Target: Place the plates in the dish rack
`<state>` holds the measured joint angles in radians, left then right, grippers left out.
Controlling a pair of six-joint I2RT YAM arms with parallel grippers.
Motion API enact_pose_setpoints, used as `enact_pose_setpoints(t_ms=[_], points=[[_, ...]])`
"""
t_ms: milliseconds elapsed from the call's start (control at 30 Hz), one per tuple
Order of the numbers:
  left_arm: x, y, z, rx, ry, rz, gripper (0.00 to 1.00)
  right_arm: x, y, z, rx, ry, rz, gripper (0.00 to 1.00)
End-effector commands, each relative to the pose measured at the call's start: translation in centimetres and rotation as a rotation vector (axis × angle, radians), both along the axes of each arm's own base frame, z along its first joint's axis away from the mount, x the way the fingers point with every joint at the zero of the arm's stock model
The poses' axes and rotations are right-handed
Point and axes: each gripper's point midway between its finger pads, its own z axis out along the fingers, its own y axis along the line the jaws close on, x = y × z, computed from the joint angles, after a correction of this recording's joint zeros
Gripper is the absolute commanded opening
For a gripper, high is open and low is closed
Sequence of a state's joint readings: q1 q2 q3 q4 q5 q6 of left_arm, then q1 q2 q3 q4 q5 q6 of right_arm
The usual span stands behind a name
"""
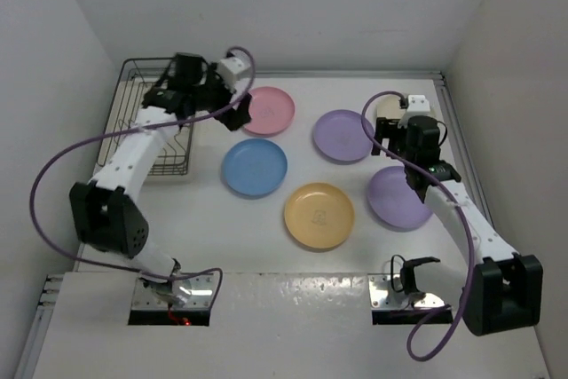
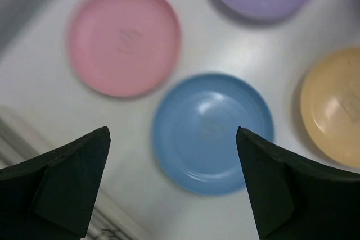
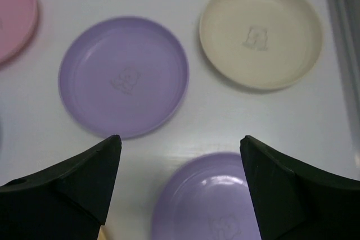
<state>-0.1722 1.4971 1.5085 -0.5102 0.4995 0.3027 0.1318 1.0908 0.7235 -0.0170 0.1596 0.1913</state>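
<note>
Next, my left gripper comes down to the rim of the blue plate [image 2: 212, 132] on the rack side.
Six plates lie flat on the white table: pink [image 1: 269, 110], blue [image 1: 255, 167], orange [image 1: 319, 215], one lavender [image 1: 343, 135], a second lavender [image 1: 399, 198], and cream [image 1: 388, 108], partly hidden by my right arm. The dark wire dish rack [image 1: 133, 113] stands at the far left, holding no plates and partly covered by my left arm. My left gripper [image 1: 232, 114] is open and empty, raised between the rack and the pink plate; its view shows the blue plate [image 2: 212, 132] between the fingers. My right gripper [image 1: 388, 144] is open and empty above the gap between both lavender plates [image 3: 124, 76] [image 3: 219, 206].
White walls close in the table on the left, back and right. Purple cables loop off both arms. The cream plate [image 3: 260, 33] lies close to the right wall rail. The orange plate [image 2: 334, 105] sits right of the blue one.
</note>
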Motion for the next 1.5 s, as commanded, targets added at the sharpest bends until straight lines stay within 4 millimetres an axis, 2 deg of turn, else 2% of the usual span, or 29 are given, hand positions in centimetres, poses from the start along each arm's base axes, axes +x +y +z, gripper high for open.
enact_pose_setpoints(t_ms=[0, 33, 100, 167, 233, 300, 333, 367, 433, 533, 600, 633, 667, 767, 867, 933, 967, 1000, 1033, 1067, 1100, 1133, 1200, 1267, 1300, 1367, 1400, 1433, 1467], points=[[-4.6, -2.4, -6.8, 0.186, 0.273, -0.062, 1.0, -0.7, 1.0, -1.3, 0.097, 0.117, -0.001, 0.92], [-4.2, -2.6, -7.3, 0.205, 0.277, -0.057, 1.0, -1.1, 0.9, -1.9, 0.094, 0.15, -0.005, 0.99], [-3.2, -3.1, -8.6, 0.205, 0.315, -0.057, 1.0, -1.9, 1.3, -2.9, 0.092, 0.185, 0.021, 0.99], [-2.4, -2.2, -9.3, 0.182, 0.347, -0.03, 1.0, -2.3, 1.4, -2.5, 0.088, 0.166, 0.036, 0.99], [-2.1, -2.1, -10.0, 0.18, 0.358, -0.051, 1.0, -2.7, 1.1, -2.8, 0.083, 0.161, 0.02, 0.99], [-1.5, -0.8, -11.5, 0.245, 0.364, -0.044, 1.0, -2.9, 0.6, -2.9, 0.083, 0.153, -0.008, 0.99], [-0.7, 0.4, -13.6, 0.338, 0.388, 0.011, 0.96, -3.0, 0.5, -3.0, 0.08, 0.15, -0.014, 0.99], [-0.5, 1.1, -14.9, 0.396, 0.421, 0.054, 0.81, -2.9, 0.5, -2.9, 0.084, 0.149, -0.019, 0.99], [0.7, 2.4, -18.1, 0.443, 0.52, 0.131, 0.68, -2.8, 1.0, -3.0, 0.113, 0.155, -0.004, 0.99], [1.5, 2.8, -20.3, 0.39, 0.604, 0.223, 0.67, -2.5, 1.7, -2.4, 0.134, 0.148, 0.009, 0.99], [2.7, 2.8, -21.2, 0.363, 0.585, 0.25, 0.68, -2.6, 2.3, -2.5, 0.139, 0.159, 0.024, 0.99], [2.7, 2.8, -21.7, 0.353, 0.59, 0.261, 0.68, -2.5, 2.4, -2.2, 0.14, 0.154, 0.024, 0.99], [3.1, 2.8, -21.6, 0.352, 0.571, 0.269, 0.68, -2.5, 2.6, -2.0, 0.141, 0.15, 0.029, 0.99], [3.2, 3.3, -24.3, 0.377, 0.615, 0.308, 0.66, -2.7, 3.1, -1.8, 0.134, 0.148, 0.051, 0.99], [2.1, 3.3, -26.1, 0.362, 0.677, 0.297, 0.57, -2.9, 3.0, -1.9, 0.113, 0.15, 0.039, 0.99], [1.2, 3.1, -27.0, 0.353, 0.706, 0.278, 0.44, -2.9, 2.6, -1.6, 0.103, 0.14, 0.02, 0.99], [1.0, 3.1, -26.9, 0.353, 0.706, 0.278, 0.39, -3.0, 2.5, -1.6, 0.101, 0.139, 0.014, 0.99], [0.9, 2.9, -26.9, 0.34, 0.714, 0.279, 0.26, -2.9, 2.5, -1.6, 0.101, 0.135, 0.013, 0.99], [0.6, 3.0, -27.2, 0.343, 0.722, 0.278, 0.2, -3.0, 2.3, -1.5, 0.096, 0.131, 0.004, 0.99], [0.7, 3.0, -26.6, 0.338, 0.711, 0.279, 0.15, -2.9, 2.4, -1.3, 0.097, 0.126, 0.005, 0.99], [0.9, 2.9, -25.9, 0.332, 0.694, 0.28, 0.04, -2.9, 2.3, -1.2, 0.093, 0.119, 0.001, 0.99], [0.9, 2.9, -25.4, 0.322, 0.688, 0.288, 0.0, -2.9, 2.4, -1.1, 0.096, 0.118, 0.005, 0.99], [1.1, 2.8, -24.3, 0.313, 0.663, 0.289, 0.0, -2.8, 2.3, -0.8, 0.094, 0.108, -0.003, 0.99], [1.1, 3.0, -21.8, 0.302, 0.638, 0.304, 0.0, -2.6, 2.3, -0.4, 0.093, 0.093, -0.002, 0.99], [2.1, 3.0, -19.7, 0.295, 0.592, 0.318, 0.0, -2.5, 2.4, 0.1, 0.1, 0.082, -0.002, 0.99], [2.0, 2.4, -16.0, 0.305, 0.525, 0.308, 0.0, -2.4, 2.5, 0.0, 0.094, 0.087, 0.003, 0.99], [3.0, 2.8, -13.3, 0.302, 0.459, 0.34, 0.0, -2.3, 2.7, 0.3, 0.095, 0.078, 0.01, 0.99], [3.2, 2.6, -11.5, 0.31, 0.412, 0.34, 0.0, -2.3, 2.9, 0.6, 0.097, 0.071, 0.012, 0.99], [3.1, 3.1, -8.7, 0.299, 0.35, 0.365, 0.0, -2.2, 3.2, 0.8, 0.097, 0.065, 0.023, 0.99]])
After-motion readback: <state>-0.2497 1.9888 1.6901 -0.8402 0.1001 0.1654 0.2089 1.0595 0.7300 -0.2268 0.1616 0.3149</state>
